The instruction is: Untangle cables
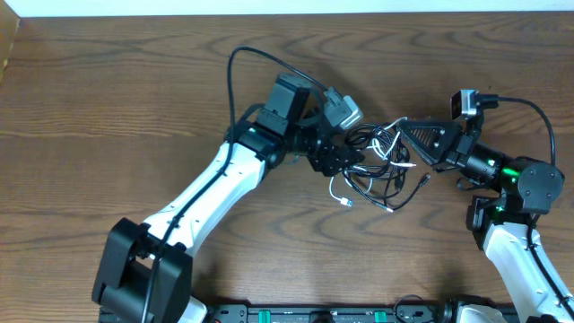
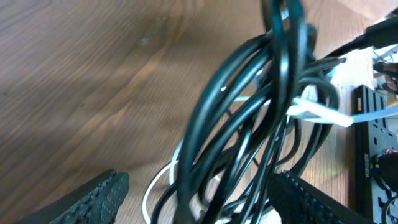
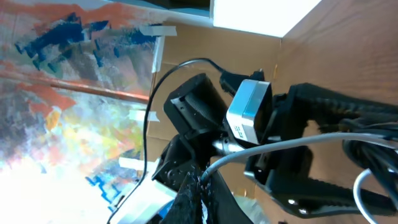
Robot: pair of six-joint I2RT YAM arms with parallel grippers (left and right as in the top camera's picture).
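Observation:
My right gripper holds the pale grey-white cable, which runs into the loops. When I pull to the right in the overhead view next, the cable will slip out of my closed fingers and stay with the tangle.
The cables (image 1: 381, 169) hang in a small black and white tangle over the wooden table between my two grippers. My left gripper (image 1: 352, 160) reaches in from the left and stands open. In the left wrist view its fingers straddle the black loops (image 2: 249, 124), which rise up between them, and a white cable (image 2: 317, 112) crosses at the right. My right gripper (image 1: 401, 133) comes from the right with its jaws shut (image 3: 202, 186) on a pale grey-white cable (image 3: 298, 143), which runs off toward the tangle.
The arms' thicker black wires (image 1: 529, 108) arch over the left wrist (image 1: 238, 63) and the right wrist. A black rail (image 1: 332, 314) runs along the table's front edge. The left arm's wrist camera (image 3: 249, 118) sits close in front of the right gripper.

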